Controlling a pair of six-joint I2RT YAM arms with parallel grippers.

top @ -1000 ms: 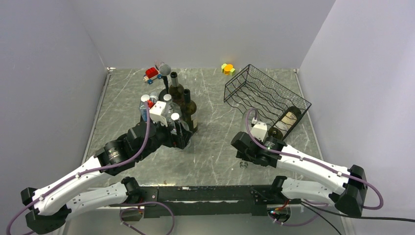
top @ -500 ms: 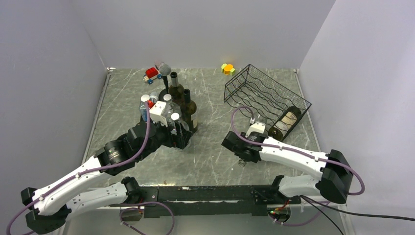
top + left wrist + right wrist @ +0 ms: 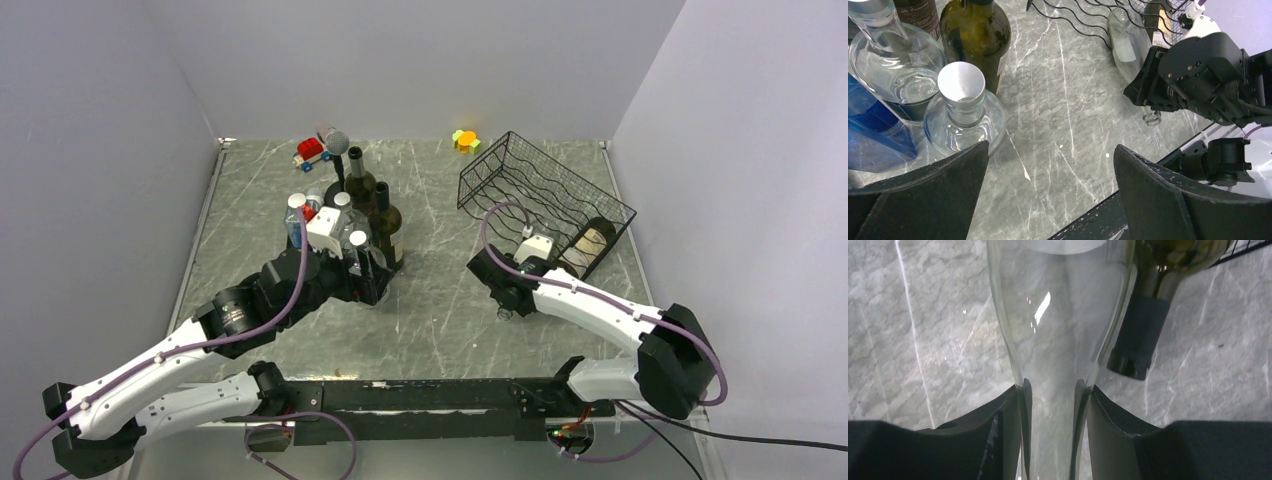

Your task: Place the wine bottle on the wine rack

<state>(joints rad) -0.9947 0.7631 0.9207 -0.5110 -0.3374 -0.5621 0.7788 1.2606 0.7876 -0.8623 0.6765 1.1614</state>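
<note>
Next, the right gripper pushes the clear bottle outward into the rack's slot (image 3: 556, 213) beside the dark bottle and releases the clear bottle's neck, since that bottle still sticks out.
The black wire wine rack (image 3: 545, 195) stands at the back right, also at the top of the left wrist view (image 3: 1088, 15). A dark wine bottle (image 3: 590, 243) lies in its near end; its neck shows in the right wrist view (image 3: 1140, 335). My right gripper (image 3: 505, 298) (image 3: 1054, 405) is shut on the neck of a clear glass wine bottle (image 3: 1060, 315) (image 3: 1123, 40), whose body points toward the rack's near edge. My left gripper (image 3: 365, 285) (image 3: 1050, 147) is open and empty beside a cluster of bottles.
Two dark green bottles (image 3: 372, 205), clear round bottles (image 3: 963, 107) and a blue bottle (image 3: 873, 135) stand left of centre. A red toy car (image 3: 312, 150), a grey microphone-shaped object (image 3: 337, 140) and an orange-yellow toy (image 3: 465, 140) sit at the back. Walls enclose the table.
My right gripper has moved away from the near edge toward the rack with the clear bottle, and its elbow has swung in. The left arm has not moved.
</note>
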